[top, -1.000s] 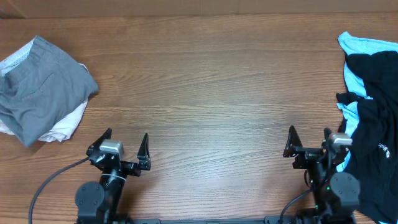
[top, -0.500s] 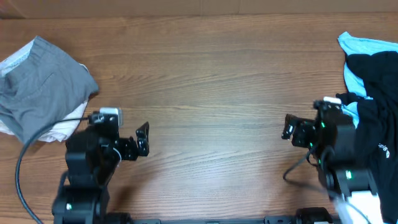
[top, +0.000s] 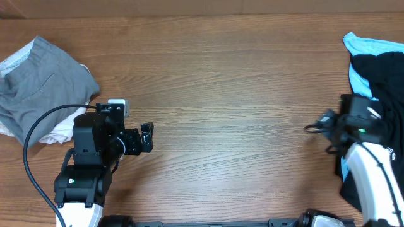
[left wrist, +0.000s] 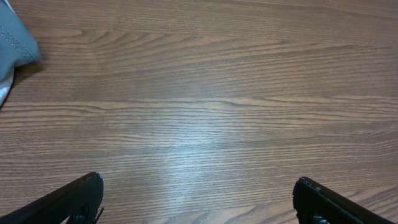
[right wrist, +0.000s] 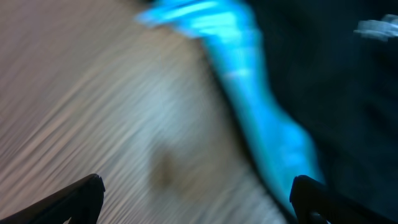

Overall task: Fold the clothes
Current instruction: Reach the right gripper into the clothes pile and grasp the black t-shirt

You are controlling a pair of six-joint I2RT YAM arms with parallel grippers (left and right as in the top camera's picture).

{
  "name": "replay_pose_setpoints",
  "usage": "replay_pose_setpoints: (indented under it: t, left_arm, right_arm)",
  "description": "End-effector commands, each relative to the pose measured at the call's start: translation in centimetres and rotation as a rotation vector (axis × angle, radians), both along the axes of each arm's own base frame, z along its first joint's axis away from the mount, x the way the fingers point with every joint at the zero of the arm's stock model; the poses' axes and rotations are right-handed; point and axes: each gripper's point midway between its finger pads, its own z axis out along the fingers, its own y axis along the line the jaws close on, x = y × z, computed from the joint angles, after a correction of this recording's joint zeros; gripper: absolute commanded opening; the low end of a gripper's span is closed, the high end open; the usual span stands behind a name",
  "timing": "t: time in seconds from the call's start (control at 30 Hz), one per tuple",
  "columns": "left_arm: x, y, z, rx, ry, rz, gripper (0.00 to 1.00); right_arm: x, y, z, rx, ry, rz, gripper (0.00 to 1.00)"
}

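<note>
My right gripper will next go back over the pile's near part and then down to pinch a black fold, since the black tee [top: 386, 88] lies on top.
A pile of clothes lies at the right edge: a black tee [top: 386, 88] on top of a light blue tee [top: 372, 46]. At the far left a folded grey piece [top: 44, 88] rests on a white piece [top: 64, 129]. My left gripper [top: 146, 137] is open and empty over bare wood, right of the grey piece; the left wrist view shows its spread jaws [left wrist: 196, 190] and a grey corner [left wrist: 15, 43]. My right gripper [top: 325, 124] is open and empty beside the pile's left edge. Its blurred wrist view [right wrist: 198, 186] shows the blue tee [right wrist: 249, 93] and black tee [right wrist: 329, 81].
The wooden table [top: 227, 82] runs between the two piles. A black cable [top: 38, 135] loops from the left arm over the white piece's edge.
Both arms have risen from their rest near the front edge. The left one has moved out over the table. The right one has swung right, toward the black and blue pile.
</note>
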Motion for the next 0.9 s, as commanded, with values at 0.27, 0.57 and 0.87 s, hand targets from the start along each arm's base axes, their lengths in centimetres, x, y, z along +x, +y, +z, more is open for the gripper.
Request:
replay_pose_setpoints:
  t: [0.27, 0.57, 0.87]
  left_arm:
    - [0.3, -0.4, 1.3, -0.021, -0.029, -0.008, 1.0]
    - [0.4, -0.4, 1.3, -0.022, -0.032, -0.008, 1.0]
    - [0.4, -0.4, 1.3, -0.021, -0.033, -0.008, 1.0]
  right_arm:
    - [-7.2, -7.5, -5.2, 0.053, 0.11, -0.513, 0.82]
    - [-7.5, -7.1, -6.4, 0.079, 0.154, -0.511, 0.68]
    - [-7.3, -6.8, -6.5, 0.098, 0.144, -0.505, 0.04]
